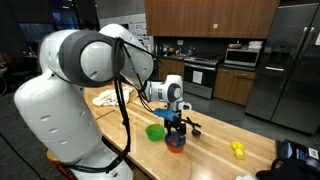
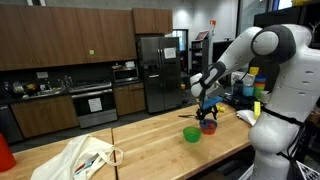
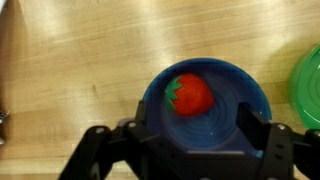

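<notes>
Next, my gripper moves down and away from the green bowl to straddle the blue bowl's rim [image 1: 178, 142] [image 3: 157, 138] on the side farther from the green bowl, since my open fingers still hover above the bowl.
A red strawberry [image 3: 190, 94] with a green top lies in a blue bowl [image 3: 240, 88] on the wooden table. My gripper [image 3: 196, 128] is open and empty, right above the bowl, its fingers spread over the bowl's near half. In both exterior views the gripper [image 1: 176, 126] [image 2: 208, 113] hovers just over the bowl [image 1: 176, 143] [image 2: 208, 127]. A green bowl [image 1: 155, 132] [image 2: 192, 134] stands beside the blue one and shows at the right edge of the wrist view [image 3: 310, 75].
A yellow object [image 1: 238, 149] lies further along the table [image 1: 215, 140]. A white cloth bag [image 2: 85, 157] lies at one end of the table. Kitchen cabinets, an oven and a steel fridge [image 2: 155, 70] stand behind.
</notes>
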Controlling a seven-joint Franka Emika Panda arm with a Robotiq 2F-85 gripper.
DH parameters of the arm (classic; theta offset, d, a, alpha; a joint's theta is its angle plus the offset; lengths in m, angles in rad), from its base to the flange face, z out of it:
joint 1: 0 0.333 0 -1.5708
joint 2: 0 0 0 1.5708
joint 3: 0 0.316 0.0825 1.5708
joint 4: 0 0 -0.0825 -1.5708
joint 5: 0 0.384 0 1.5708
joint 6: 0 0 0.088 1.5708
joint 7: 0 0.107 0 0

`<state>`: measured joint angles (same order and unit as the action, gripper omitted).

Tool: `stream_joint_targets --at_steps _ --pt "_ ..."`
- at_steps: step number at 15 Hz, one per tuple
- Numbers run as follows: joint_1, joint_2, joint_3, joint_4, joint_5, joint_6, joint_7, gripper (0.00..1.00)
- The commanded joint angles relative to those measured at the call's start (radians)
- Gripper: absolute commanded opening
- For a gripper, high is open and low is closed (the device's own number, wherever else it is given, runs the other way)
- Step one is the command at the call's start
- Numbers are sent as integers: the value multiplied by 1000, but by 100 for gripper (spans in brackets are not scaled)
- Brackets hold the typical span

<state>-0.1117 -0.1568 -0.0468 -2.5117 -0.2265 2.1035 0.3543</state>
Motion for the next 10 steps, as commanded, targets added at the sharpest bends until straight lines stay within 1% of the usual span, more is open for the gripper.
stream_joint_targets --at_steps 1,5,10 --pt "-4 11 -9 15 11 -13 -25 98" --pt "-6 31 -12 22 7 -13 -23 100" --pt "-11 94 -19 55 -1 -10 4 99"
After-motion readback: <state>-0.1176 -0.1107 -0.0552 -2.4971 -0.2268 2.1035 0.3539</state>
